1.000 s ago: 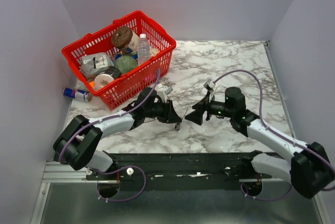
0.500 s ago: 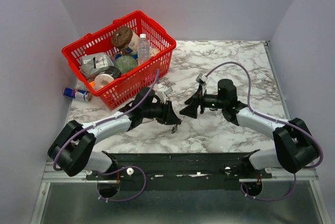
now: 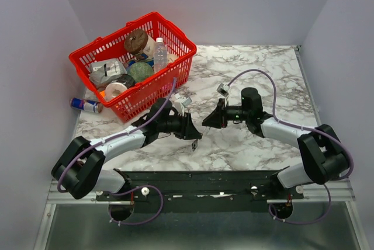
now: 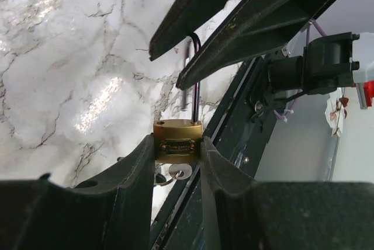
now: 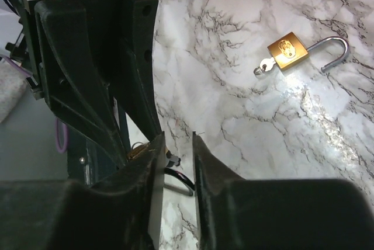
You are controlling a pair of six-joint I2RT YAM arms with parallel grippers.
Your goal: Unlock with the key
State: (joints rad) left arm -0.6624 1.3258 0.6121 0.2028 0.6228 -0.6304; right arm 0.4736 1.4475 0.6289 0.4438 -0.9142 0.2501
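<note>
My left gripper moves outward and down next to release this padlock, its shackle open. The marble by the second padlock lies outward and below.
My left gripper is shut on the body of a small brass padlock and holds it just above the marble table. Under the body, a small pale key on a ring sits at the keyhole. The silver shackle rises from the body and runs between the right gripper's fingers. In the right wrist view, my right gripper has narrowed onto that dark shackle loop. In the top view, the left gripper and right gripper meet tip to tip at the table's middle.
A second brass padlock, shackle swung open and a key in it, lies on the marble beyond my right gripper. A red basket of groceries stands at the back left, with a can beside it.
My right gripper has moved left up to the left gripper and closed from wide open onto the shackle. The left gripper has kept its hold and barely moved.
</note>
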